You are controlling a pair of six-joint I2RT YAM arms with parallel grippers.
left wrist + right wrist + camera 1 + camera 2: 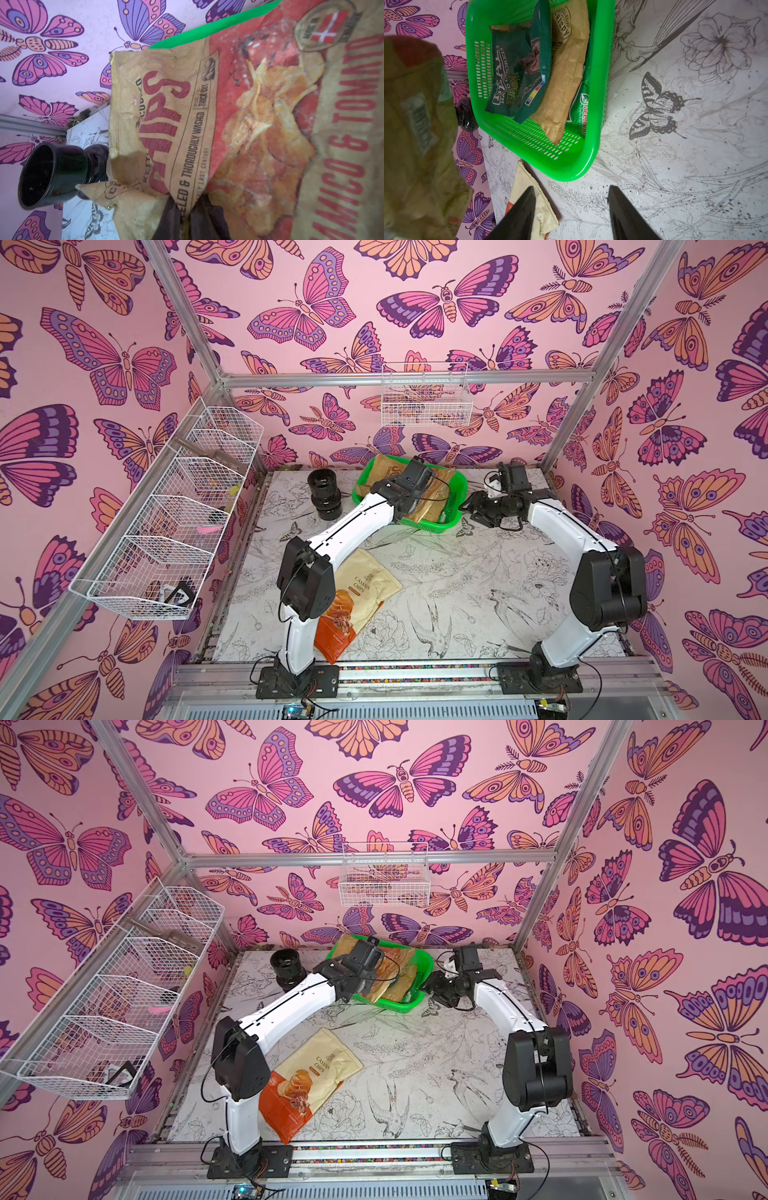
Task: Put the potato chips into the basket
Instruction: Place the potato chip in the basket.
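Note:
The potato chips bag hangs over the basket's end by the black cup, so the left gripper needs to move down toward the basket's middle (387,975) next and release the fold.
The green basket (432,526) (571,166) stands at the back of the table. It holds a dark green "REAL" bag (512,72), a tan bag (566,79) and a green-white bag (583,104). My left gripper (188,209) is shut on a fold of the tan-orange potato chips bag (249,124) (384,470), which hangs over the basket. My right gripper (571,187) (478,506) is open and holds nothing, just off the basket's right side above the table. The cream-orange "Cassava Chips" bag (365,589) (320,1073) lies flat on the table by the left arm.
A black cup-like object (324,493) (47,174) stands left of the basket. White wire baskets hang on the left wall (166,522) and the back wall (426,400). Aluminium frame posts edge the table.

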